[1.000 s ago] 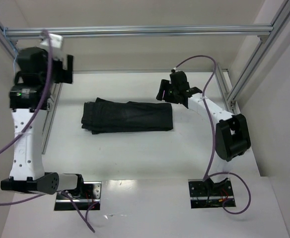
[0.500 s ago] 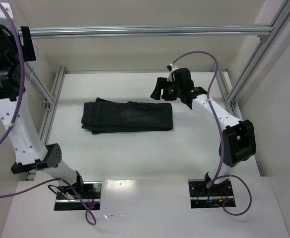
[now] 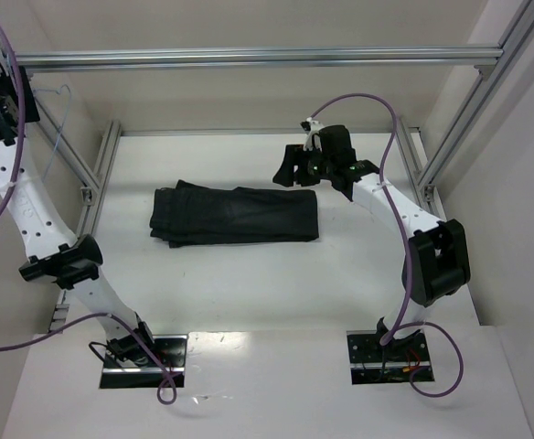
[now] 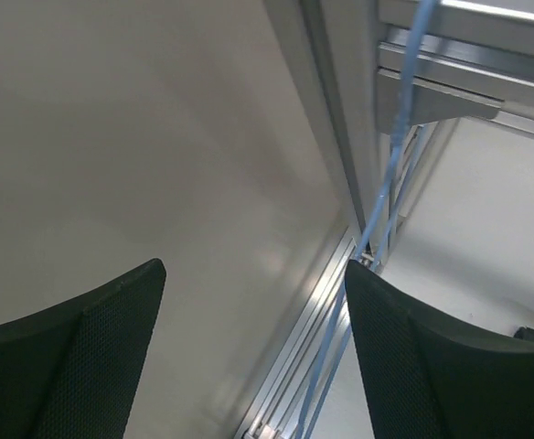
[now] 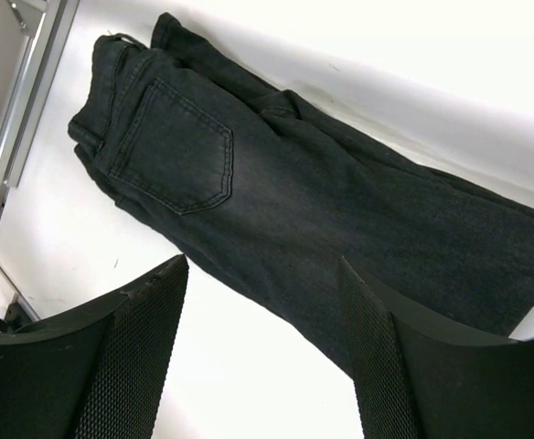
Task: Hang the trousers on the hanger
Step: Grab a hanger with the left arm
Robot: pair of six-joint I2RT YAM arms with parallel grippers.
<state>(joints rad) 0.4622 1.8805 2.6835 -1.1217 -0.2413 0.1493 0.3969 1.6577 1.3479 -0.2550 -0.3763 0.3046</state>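
My left gripper is off-centre, with the hanger's near wire beside one finger, so I need to move it to the right in the wrist view around the wire and close.
The black trousers (image 3: 235, 215) lie folded flat in the middle of the white table, waistband to the left; the right wrist view shows their back pocket (image 5: 180, 146). My right gripper (image 3: 290, 167) hovers over the trousers' right end, open, with nothing between its fingers (image 5: 262, 274). My left arm is raised high at the far left. In the left wrist view the left gripper (image 4: 253, 274) is open and empty. The light-blue wire hanger (image 4: 388, 174) hangs beyond it beside the aluminium post, close to the right fingertip (image 4: 386, 320). The top view shows its hook faintly (image 3: 62, 90).
Silver aluminium frame bars (image 3: 258, 58) run along the back and down both sides of the table (image 3: 249, 283). A frame post (image 4: 336, 110) stands right by the hanger. Purple cables loop off both arms.
My left arm has swung up and to the left, carrying its gripper towards the top-left corner by the hanger. My right gripper has shifted a little left over the trousers' end.
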